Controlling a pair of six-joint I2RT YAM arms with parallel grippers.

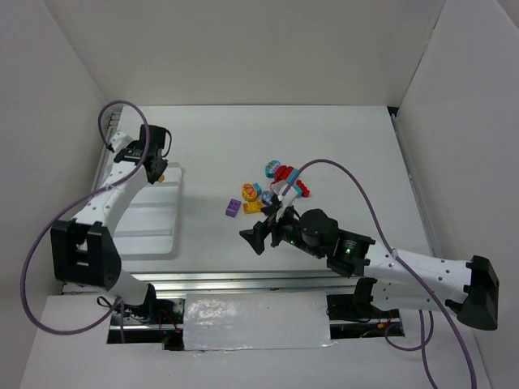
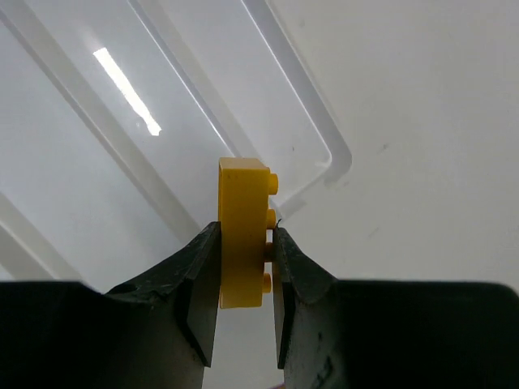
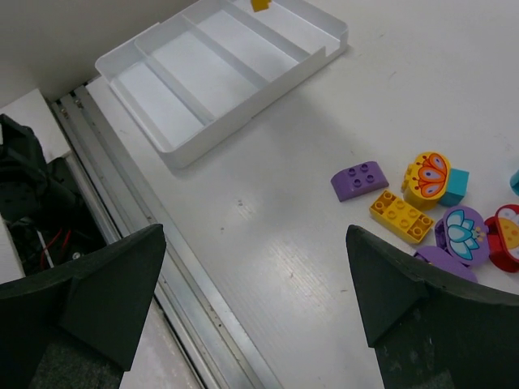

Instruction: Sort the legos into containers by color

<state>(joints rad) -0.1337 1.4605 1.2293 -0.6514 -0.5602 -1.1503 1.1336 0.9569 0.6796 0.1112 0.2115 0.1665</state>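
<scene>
The brick in my left gripper should move outward and to the left in the top view next, to the far section of the white tray, and I should let go of it there.
My left gripper (image 2: 246, 233) is shut on a yellow brick (image 2: 242, 212), studs facing right, and holds it over the far end of the white tray (image 2: 122, 170), above the compartment next to its rim. From above, that gripper (image 1: 156, 170) is at the tray's (image 1: 146, 220) far right corner. The loose legos (image 1: 268, 190) lie in a cluster mid-table: a purple brick (image 3: 361, 180), a yellow brick (image 3: 400, 215), an orange printed piece (image 3: 427, 175), a teal one (image 3: 456, 186), a purple printed one (image 3: 461, 235) and a red one (image 3: 507, 237). My right gripper (image 3: 255, 284) is open and empty, above bare table just near of the cluster.
The tray's other compartments (image 3: 195, 81) look empty. A metal rail (image 1: 243, 279) runs along the near table edge, with cables (image 3: 32, 203) beside it. White walls enclose the table on three sides. The right arm's purple cable (image 1: 357, 182) loops over the cluster.
</scene>
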